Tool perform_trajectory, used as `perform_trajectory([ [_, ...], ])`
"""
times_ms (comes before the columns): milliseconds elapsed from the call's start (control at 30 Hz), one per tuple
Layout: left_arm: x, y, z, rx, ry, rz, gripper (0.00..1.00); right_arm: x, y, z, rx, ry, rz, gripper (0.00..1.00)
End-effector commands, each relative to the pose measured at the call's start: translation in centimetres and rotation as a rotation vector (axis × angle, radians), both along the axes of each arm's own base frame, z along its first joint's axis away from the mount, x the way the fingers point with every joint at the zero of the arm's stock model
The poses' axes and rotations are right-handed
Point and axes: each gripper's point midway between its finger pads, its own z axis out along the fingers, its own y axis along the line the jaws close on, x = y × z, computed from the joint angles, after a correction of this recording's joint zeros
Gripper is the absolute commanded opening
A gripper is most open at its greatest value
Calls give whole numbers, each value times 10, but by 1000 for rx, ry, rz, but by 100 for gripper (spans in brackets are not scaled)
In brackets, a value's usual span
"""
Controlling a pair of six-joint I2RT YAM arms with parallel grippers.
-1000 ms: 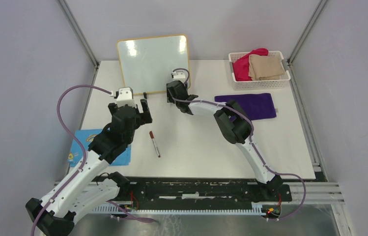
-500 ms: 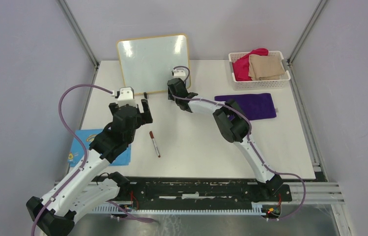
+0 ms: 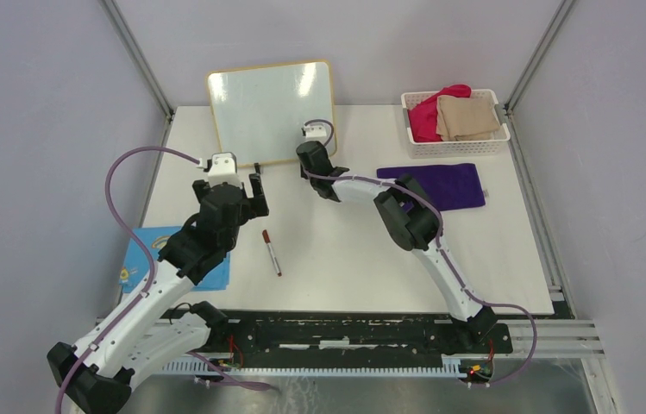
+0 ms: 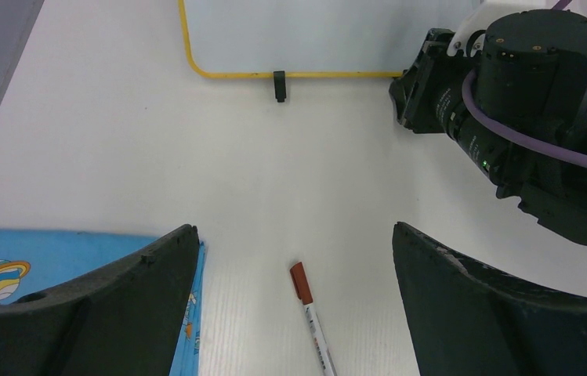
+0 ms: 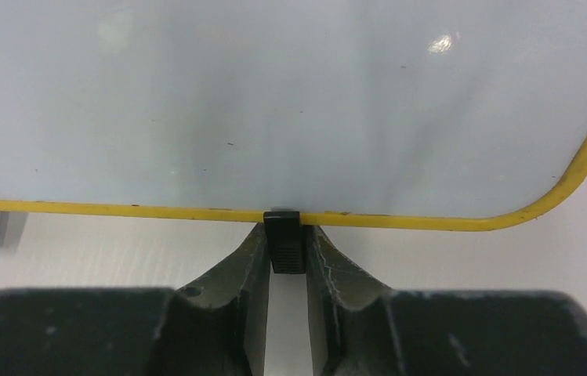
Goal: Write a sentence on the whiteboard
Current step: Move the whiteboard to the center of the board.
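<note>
Next, my right gripper drags the whiteboard by its foot back and toward the right in the top view to open table, then releases it.
The whiteboard [image 3: 267,108] leans upright at the back of the table, its yellow frame and glossy face also visible in the left wrist view [image 4: 313,35] and the right wrist view [image 5: 274,102]. Its face is blank, so no sentence shows. My right gripper [image 3: 306,153] is at the board's lower edge, and its two fingers pinch the black foot [image 5: 284,247] from both sides. The left gripper [image 3: 231,191] hovers wide open [image 4: 294,229] over a red-capped marker [image 3: 272,252] lying on the table [image 4: 311,317]. The other foot [image 4: 279,84] stands free.
A blue card [image 3: 142,259] lies at the front left, partly under my left arm. A purple cloth [image 3: 440,185] lies to the right of the right arm. At the back right, a white basket [image 3: 455,145] holds red and beige cloths.
My right gripper's fingers have come together onto the whiteboard's foot, and the board has shifted slightly to the right. The left arm and the marker have not moved.
</note>
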Motion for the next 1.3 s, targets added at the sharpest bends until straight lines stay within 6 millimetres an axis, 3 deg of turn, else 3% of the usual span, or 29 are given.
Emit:
perform_trajectory([
  [0, 4, 0, 15, -64, -48, 34, 97, -11, -19, 7, -56, 7, -2, 22],
  [233, 3, 0, 16, -69, -54, 35, 97, -47, -53, 4, -93, 16, 0, 15],
  [500, 1, 2, 19, -76, -65, 39, 97, -107, -107, -8, -134, 55, 8, 12],
  [667, 1, 2, 20, -81, -70, 38, 97, -140, -129, -15, -159, 100, 38, 10],
  [967, 0, 2, 20, -83, -70, 41, 97, -193, -149, -27, -168, 154, 61, 7],
  [1267, 1, 1, 19, -86, -66, 37, 97, -234, -171, -42, -165, 216, 21, 0],
])
